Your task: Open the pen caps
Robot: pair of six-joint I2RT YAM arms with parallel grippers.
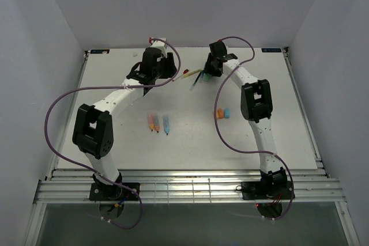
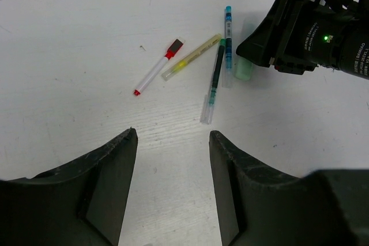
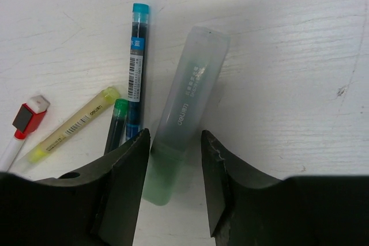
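With the pale green cap's end (image 1: pixel 206 77) (image 2: pixel 244 70) jutting from under my right gripper, I need to draw my left gripper back, turning it toward that arm, and close on the cap.
A thick translucent pen barrel (image 3: pixel 193 90) with a pale green cap (image 3: pixel 164 171) lies on the white table. My right gripper (image 3: pixel 174 133) is open, its fingers on either side of the pen where barrel meets cap, the left finger close against it. The cap also shows in the left wrist view (image 2: pixel 244 68), under the right gripper's body. My left gripper (image 2: pixel 171 133) is open and empty above bare table, short of the pen cluster. A thin white pen with a red cap (image 2: pixel 173 48) lies there. Loose orange (image 1: pixel 219 113) and blue (image 1: pixel 227 112) caps lie by the right arm.
Thin yellow (image 2: pixel 190 57), green (image 2: pixel 216 73) and blue (image 2: pixel 228 33) stick pens lie beside the thick pen. An orange barrel (image 1: pixel 153 122) and a blue barrel (image 1: pixel 166 124) lie mid-table. White walls close in the table on three sides.
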